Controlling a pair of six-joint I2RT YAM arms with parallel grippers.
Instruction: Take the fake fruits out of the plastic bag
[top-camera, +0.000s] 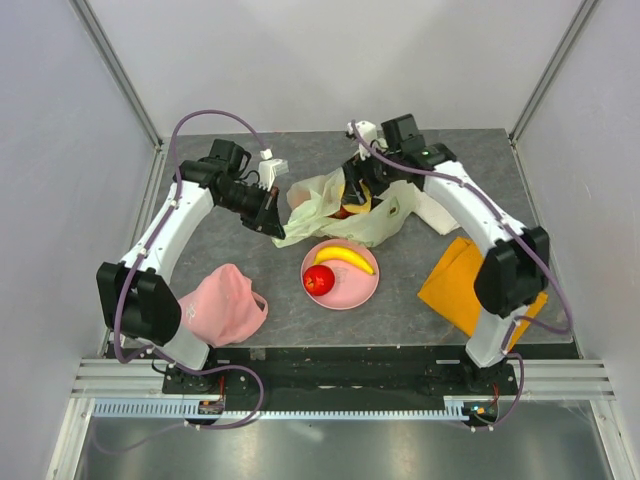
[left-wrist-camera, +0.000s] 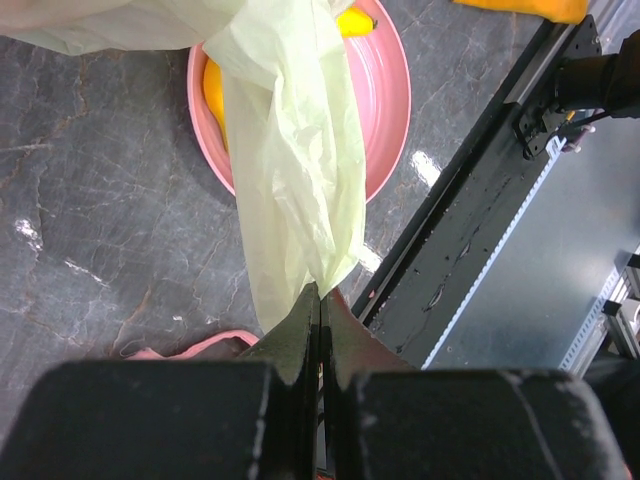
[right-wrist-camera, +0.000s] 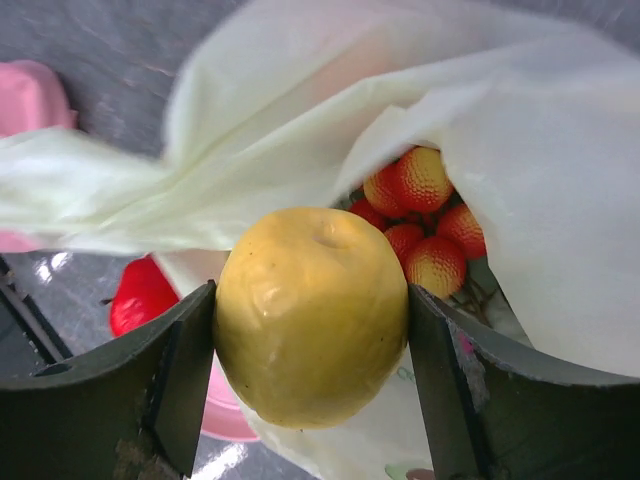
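Observation:
The plate's bare part beside the apple (top-camera: 318, 281) is empty, so the right gripper will next move back and down over that spot to release the round fruit.
The pale yellow-green plastic bag (top-camera: 322, 207) lies crumpled behind the pink plate (top-camera: 363, 291). My left gripper (top-camera: 274, 222) is shut on the bag's edge (left-wrist-camera: 290, 150) and holds it up to the back left of the plate (left-wrist-camera: 388, 110). My right gripper (top-camera: 356, 188) is shut on a round yellow-orange fruit (right-wrist-camera: 312, 315) at the bag's mouth (right-wrist-camera: 540, 150). A red-yellow berry cluster (right-wrist-camera: 420, 215) lies inside the bag just behind that fruit. A yellow banana (top-camera: 345, 258) and a red apple (top-camera: 318, 281) lie on the plate. The apple also shows in the right wrist view (right-wrist-camera: 143, 295).
A pink cap (top-camera: 222, 303) lies at the front left. An orange cloth (top-camera: 468, 285) lies at the front right by the right arm. A white cloth (top-camera: 436, 212) lies right of the bag. Grey walls stand round the table.

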